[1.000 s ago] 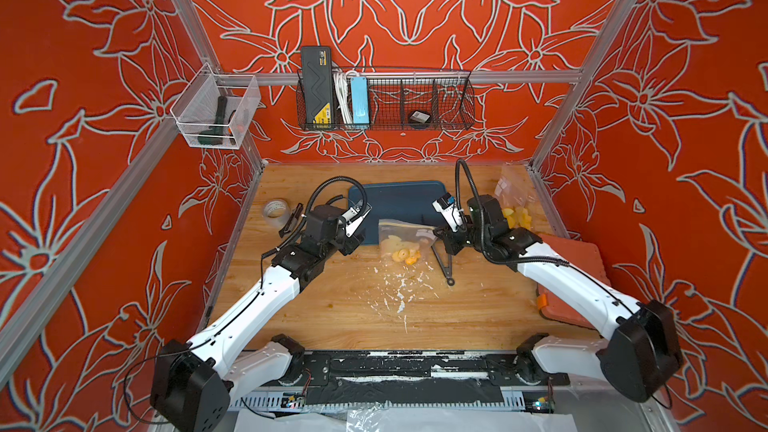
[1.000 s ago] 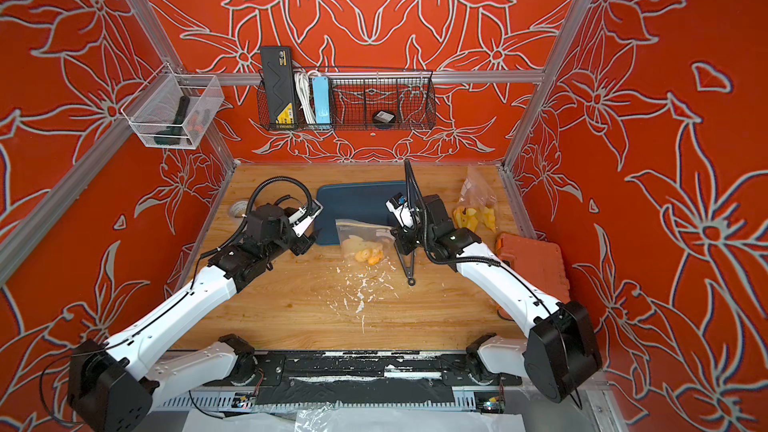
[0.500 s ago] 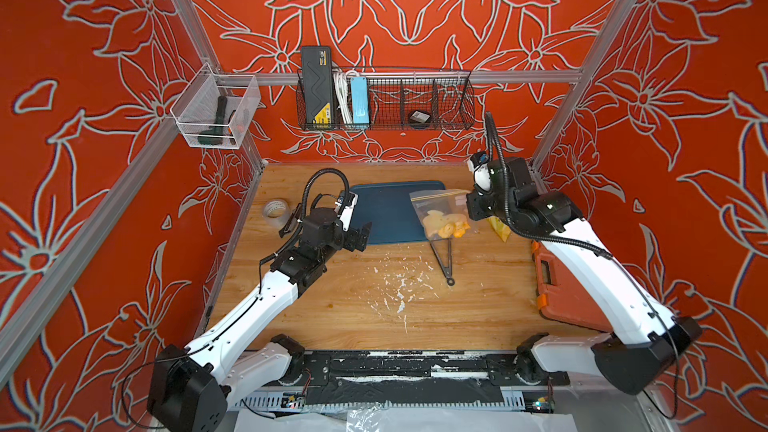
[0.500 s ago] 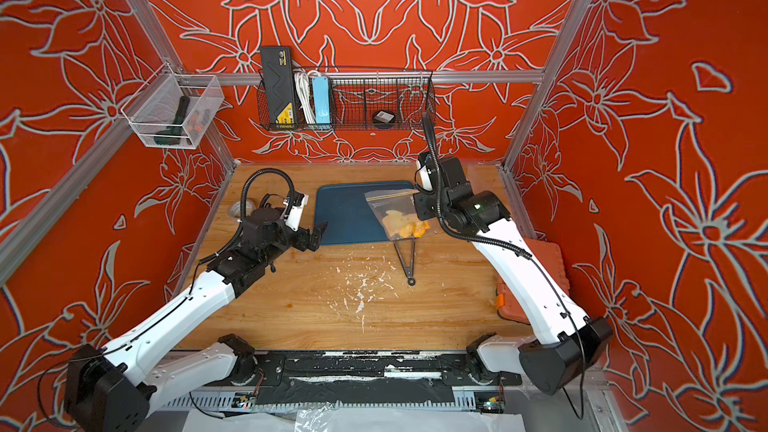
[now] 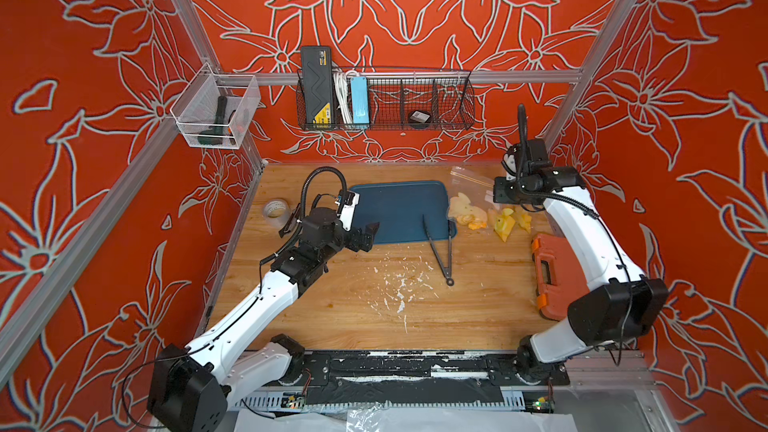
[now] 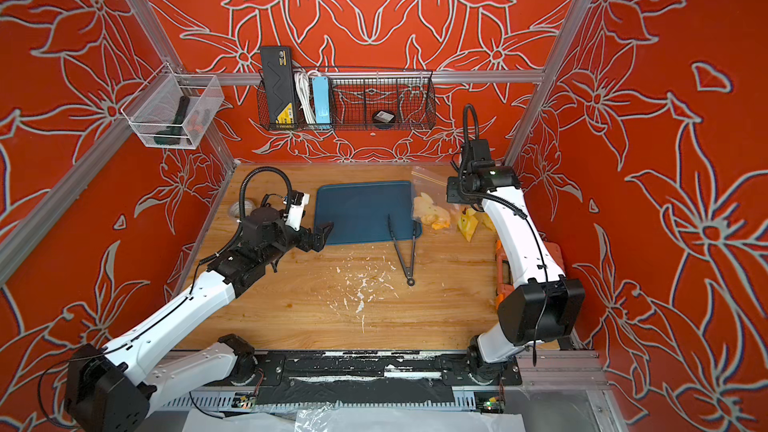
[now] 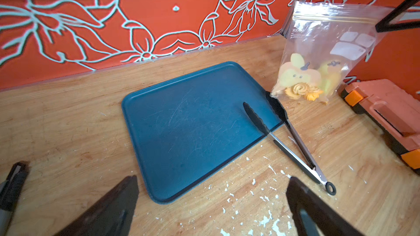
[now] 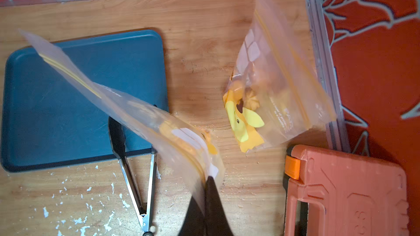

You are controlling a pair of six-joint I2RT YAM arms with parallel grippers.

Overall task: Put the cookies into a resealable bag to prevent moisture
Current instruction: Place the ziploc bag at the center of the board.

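I will move my right gripper down next and release the bag's corner over the bare wood (image 5: 485,233) (image 8: 208,107) beside the second bag below, because cookies are already inside.
My right gripper (image 8: 210,179) is shut on a corner of the clear resealable bag (image 8: 127,101), which hangs above the table at the back right. In the left wrist view the bag (image 7: 318,42) hangs upright with its zip strip on top. Orange and yellow cookies (image 7: 300,90) lie in its bottom, behind a pale yellow print. Both top views show the bag (image 5: 467,193) (image 6: 428,197) beside the right gripper (image 5: 498,195) (image 6: 453,197). My left gripper (image 5: 368,234) (image 7: 213,178) is open and empty, at the near left corner of the blue tray (image 5: 399,209).
A second clear bag (image 8: 272,87) with a yellow cartoon print and cookies lies on the table near the right wall. Black tongs (image 5: 440,247) rest half on the tray. An orange case (image 5: 557,268) lies at the right, a tape roll (image 5: 276,209) at the left. White flakes (image 5: 395,288) dot the wood.
The right arm has lifted the bag of cookies from the table's middle and carried it to the back right. The left gripper has stayed near the tray's left edge.
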